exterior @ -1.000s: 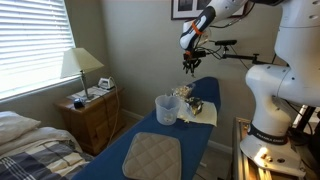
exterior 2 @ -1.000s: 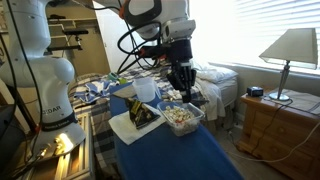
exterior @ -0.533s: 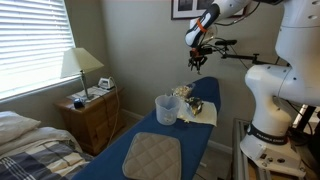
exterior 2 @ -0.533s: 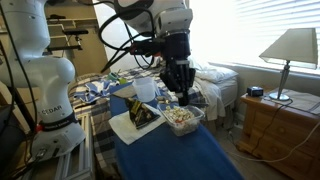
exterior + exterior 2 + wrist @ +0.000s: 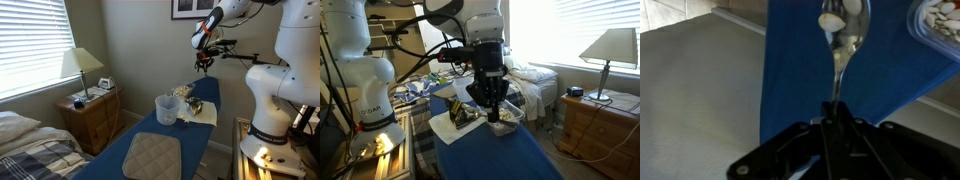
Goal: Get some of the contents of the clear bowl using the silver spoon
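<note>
My gripper moves down to the bare blue board (image 5: 496, 158) (image 5: 795, 85) below it next and releases the handle there, since pale pieces are already in the spoon's bowl.
In the wrist view my gripper (image 5: 835, 108) is shut on the handle of the silver spoon (image 5: 843, 45), which points away from me over the blue board. Several pale pieces (image 5: 832, 18) lie in the spoon's bowl. The clear bowl (image 5: 941, 22), with pale tan contents, shows at the top right corner, apart from the spoon. In both exterior views the gripper (image 5: 203, 58) (image 5: 492, 100) hangs in the air above the board. The clear bowl (image 5: 183, 92) (image 5: 507, 120) stands on the board, partly hidden behind the gripper in an exterior view.
A taller translucent whitish cup (image 5: 166, 108) (image 5: 466, 90) stands on the blue ironing board (image 5: 140, 135). A white cloth (image 5: 203, 115) (image 5: 448, 126) with a dark object lies beside it. A grey pad (image 5: 152, 155), a nightstand with a lamp (image 5: 80, 65) and a bed are nearby.
The gripper has moved sideways with the spoon away from the clear bowl. The spoon now carries pale pieces.
</note>
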Tool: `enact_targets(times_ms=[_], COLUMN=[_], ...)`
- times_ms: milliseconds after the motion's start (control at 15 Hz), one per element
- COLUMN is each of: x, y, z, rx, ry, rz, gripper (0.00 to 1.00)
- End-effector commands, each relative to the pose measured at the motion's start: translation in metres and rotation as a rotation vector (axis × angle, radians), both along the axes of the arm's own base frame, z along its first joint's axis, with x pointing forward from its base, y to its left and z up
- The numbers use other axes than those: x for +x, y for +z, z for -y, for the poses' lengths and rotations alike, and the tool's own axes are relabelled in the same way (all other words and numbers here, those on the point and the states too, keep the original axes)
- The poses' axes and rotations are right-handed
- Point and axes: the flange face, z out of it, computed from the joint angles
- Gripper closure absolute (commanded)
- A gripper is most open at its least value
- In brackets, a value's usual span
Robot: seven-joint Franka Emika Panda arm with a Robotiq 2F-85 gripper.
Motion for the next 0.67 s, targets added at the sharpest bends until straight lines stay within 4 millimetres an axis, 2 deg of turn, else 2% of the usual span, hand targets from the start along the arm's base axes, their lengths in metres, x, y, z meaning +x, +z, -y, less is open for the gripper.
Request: enact_targets(times_ms=[0, 200, 600], x=[-0.013, -0.022, -0.018], y=[-0.028, -0.046, -0.076], z=[0.011, 0.012, 0.011], rx=[0.010, 0.022, 0.039], ry=[0.031, 0.060, 0.098], rz=[-0.038, -0.074, -0.060], gripper=[0.98, 0.98, 0.98])
